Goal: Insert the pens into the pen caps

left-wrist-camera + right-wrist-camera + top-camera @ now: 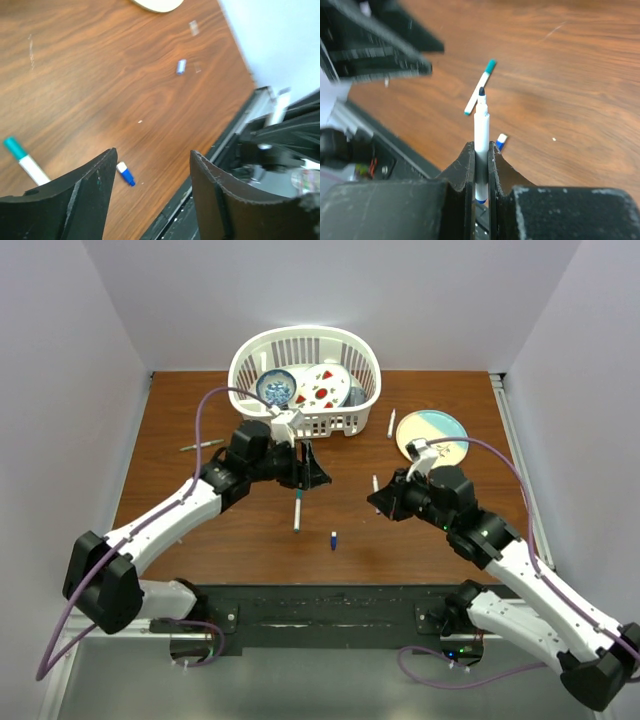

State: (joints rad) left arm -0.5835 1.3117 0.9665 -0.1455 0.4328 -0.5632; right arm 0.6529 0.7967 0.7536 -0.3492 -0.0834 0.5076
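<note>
The blue end of the loose cap (333, 539) is below my open left gripper and closer to the base bar, so my left gripper should next go down and move back onto it.
My right gripper (481, 147) is shut on a white pen (481, 131) that points its dark tip away from the jaws; from above the right gripper (379, 498) hovers right of centre with the pen (376, 483) sticking out. A pen with a teal cap (297, 510) lies mid-table, just below my open left gripper (308, 475). A loose blue pen cap (333, 539) lies nearer the front edge. In the left wrist view the blue cap (126, 173) shows on the wood past the spread fingers (95, 185), which hold nothing. A second bluish cap (181, 66) lies farther off.
A white basket (372, 390) with dishes stands at the back centre. A round plate (432, 433) lies back right, with a white pen (391, 423) beside it. A thin grey pen (200, 445) lies at the left. The black base rail (330, 605) runs along the front edge.
</note>
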